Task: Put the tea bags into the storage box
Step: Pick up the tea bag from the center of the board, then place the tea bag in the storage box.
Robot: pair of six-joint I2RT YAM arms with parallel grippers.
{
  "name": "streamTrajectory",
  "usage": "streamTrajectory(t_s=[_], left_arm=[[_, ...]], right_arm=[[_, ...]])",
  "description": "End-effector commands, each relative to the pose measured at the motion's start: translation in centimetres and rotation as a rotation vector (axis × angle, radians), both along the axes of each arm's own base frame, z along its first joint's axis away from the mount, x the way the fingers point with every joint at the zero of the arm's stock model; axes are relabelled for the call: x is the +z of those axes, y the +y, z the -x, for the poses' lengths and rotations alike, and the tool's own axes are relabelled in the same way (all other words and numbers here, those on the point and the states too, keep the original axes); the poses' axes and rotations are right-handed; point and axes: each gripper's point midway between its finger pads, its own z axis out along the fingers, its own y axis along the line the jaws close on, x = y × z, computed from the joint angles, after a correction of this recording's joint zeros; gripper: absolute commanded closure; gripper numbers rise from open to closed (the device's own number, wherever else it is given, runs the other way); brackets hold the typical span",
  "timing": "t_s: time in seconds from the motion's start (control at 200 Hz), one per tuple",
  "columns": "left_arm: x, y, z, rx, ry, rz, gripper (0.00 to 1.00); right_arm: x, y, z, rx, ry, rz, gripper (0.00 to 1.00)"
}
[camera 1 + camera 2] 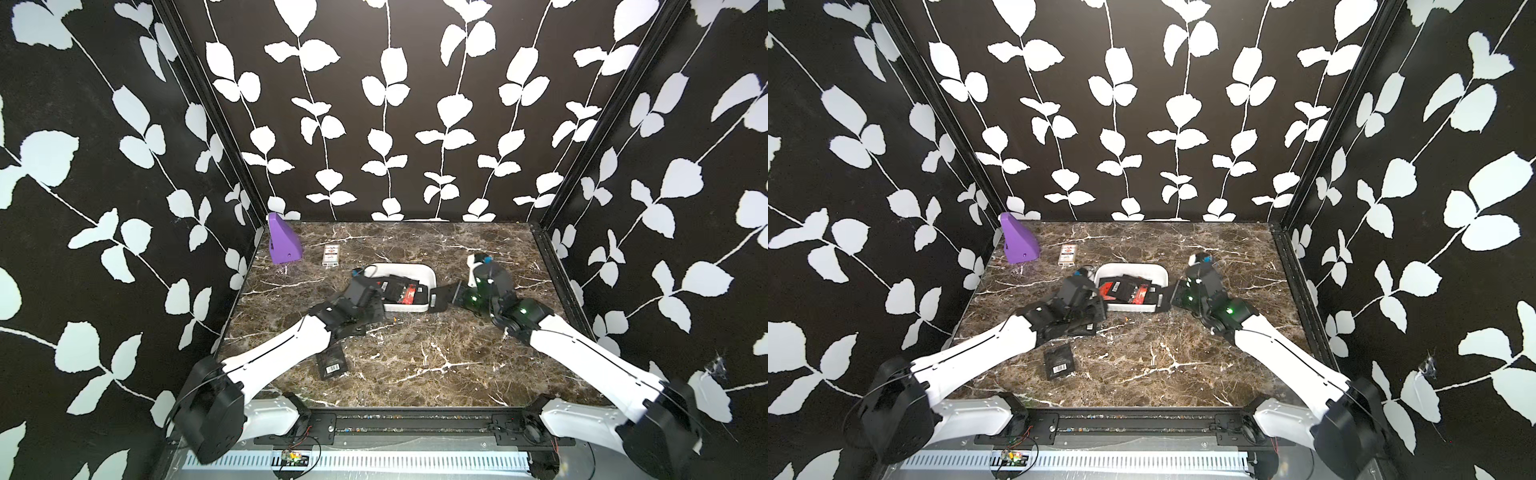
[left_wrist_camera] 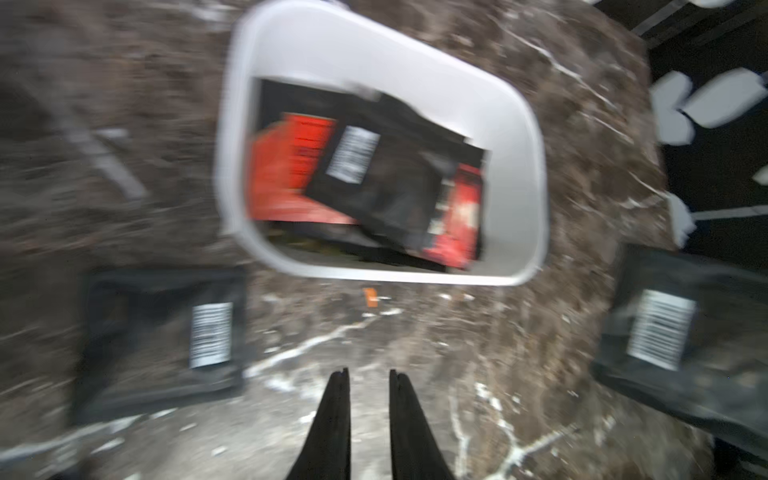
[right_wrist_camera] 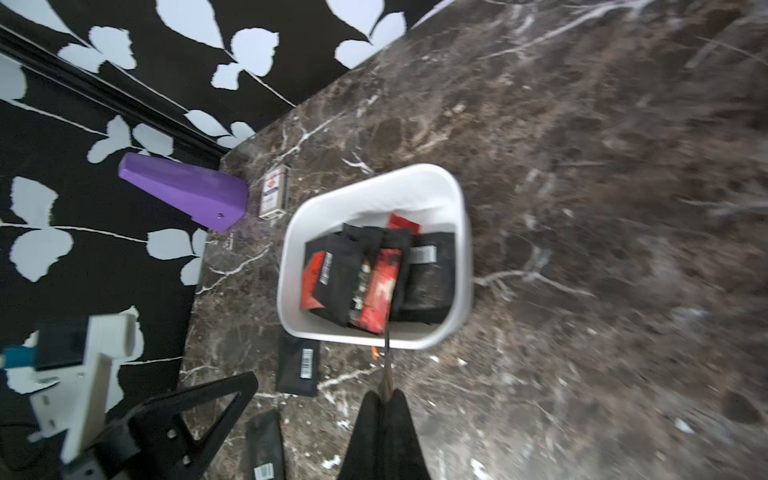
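Note:
The black tea bag is hanging outside the box. My right gripper will next move it sideways over the box's end, above the pile inside, and release it.
The white storage box (image 1: 415, 266) sits mid-table in both top views, with several black and red-orange tea bags (image 3: 374, 274) piled inside. My left gripper (image 2: 369, 372) hovers over the table at the box's left near corner, its jaws a little apart and empty. My right gripper (image 3: 385, 395) is shut on a black tea bag (image 1: 441, 297), seen edge-on, at the right end of the box. A black tea bag (image 3: 299, 365) lies beside the box's near wall. Another one (image 1: 330, 361) lies closer to the front, by the left arm.
A purple wedge block (image 1: 283, 243) and a small white packet with a red mark (image 1: 331, 254) stand at the back left. A tiny orange scrap (image 1: 395, 319) lies in front of the box. Patterned walls close in the table on three sides.

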Motion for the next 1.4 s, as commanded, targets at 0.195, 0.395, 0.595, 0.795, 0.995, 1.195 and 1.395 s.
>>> streamTrajectory(t_s=[0.195, 0.395, 0.595, 0.795, 0.995, 1.195, 1.395], left_arm=[[-2.3, 7.3, 1.1, 0.125, 0.083, -0.083, 0.84], [-4.5, 9.0, 1.9, 0.18, 0.18, -0.037, 0.92], [-4.9, 11.9, 4.2, 0.241, 0.28, -0.181, 0.79], [-5.5, 14.5, 6.8, 0.295, 0.363, -0.3, 0.6], [-7.5, 14.5, 8.6, 0.295, 0.442, -0.286, 0.6], [-9.2, 14.1, 9.5, 0.292, 0.48, -0.255, 0.61], [-10.1, 14.2, 10.0, 0.292, 0.506, -0.266, 0.63]], right_arm=[[0.0, 7.4, -6.1, 0.076, -0.022, -0.009, 1.0], [-2.5, 8.7, -8.9, 0.057, 0.006, 0.07, 1.0], [-4.7, 6.2, -8.7, 0.015, 0.042, 0.17, 0.56], [-3.0, 3.2, -6.3, 0.012, 0.01, 0.212, 0.46], [-2.2, 2.4, -0.5, 0.098, -0.009, 0.191, 0.45], [-5.2, 3.5, 5.9, 0.202, 0.044, 0.163, 0.44], [-8.1, 7.4, 10.2, 0.354, 0.085, 0.14, 0.42]])
